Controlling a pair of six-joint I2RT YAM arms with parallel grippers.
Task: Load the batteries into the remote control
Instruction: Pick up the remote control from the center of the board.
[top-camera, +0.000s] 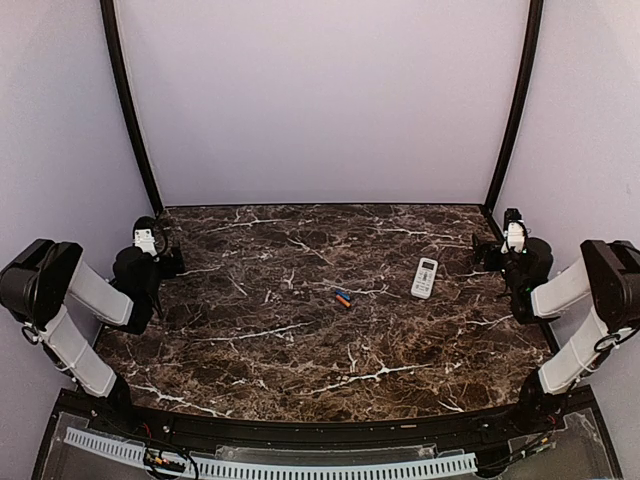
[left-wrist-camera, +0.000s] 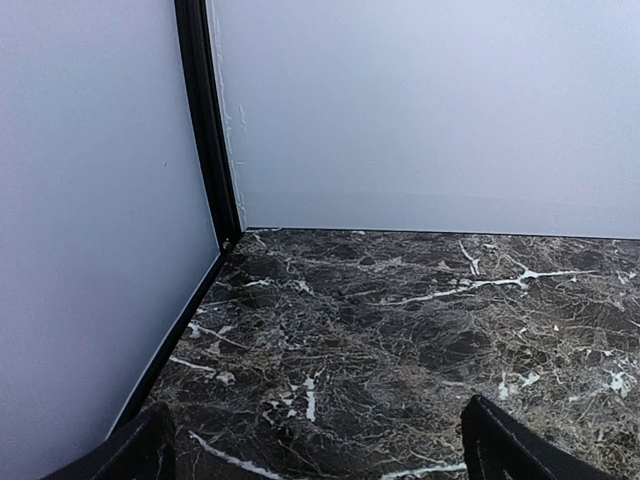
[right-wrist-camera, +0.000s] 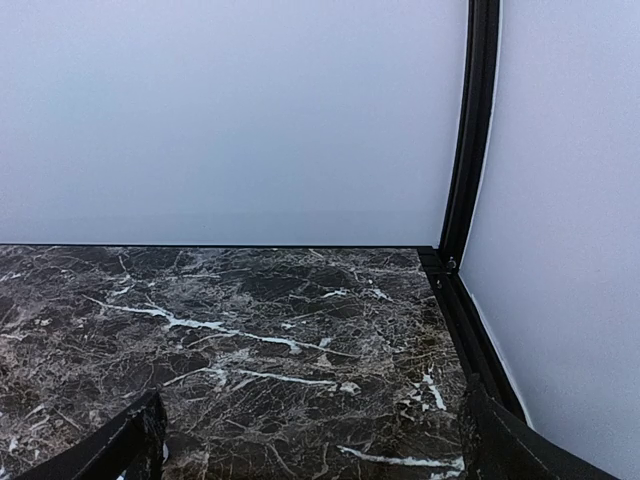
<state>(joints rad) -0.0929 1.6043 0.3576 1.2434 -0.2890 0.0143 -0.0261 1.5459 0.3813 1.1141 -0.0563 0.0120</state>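
I should next move my right gripper to the left in the top view and then tip it down onto the remote control's middle, because my left gripper is far from it.
The white remote control (top-camera: 425, 277) lies face up on the dark marble table, right of centre. The two batteries (top-camera: 342, 297), one orange and one blue, lie side by side near the table's middle, left of the remote. My left gripper (top-camera: 165, 236) rests at the far left edge, open and empty, well away from both; its wrist view shows only marble between the fingertips (left-wrist-camera: 505, 445). My right gripper (top-camera: 492, 247) rests at the far right edge, open and empty, a short way right of the remote; its fingertips (right-wrist-camera: 130, 440) frame bare marble.
White walls and black curved frame posts (top-camera: 128, 100) close the table on three sides. The back left corner (left-wrist-camera: 232, 235) and back right corner (right-wrist-camera: 440, 258) of the table show in the wrist views. The table's front edge (top-camera: 320, 425) lies near the arm bases.
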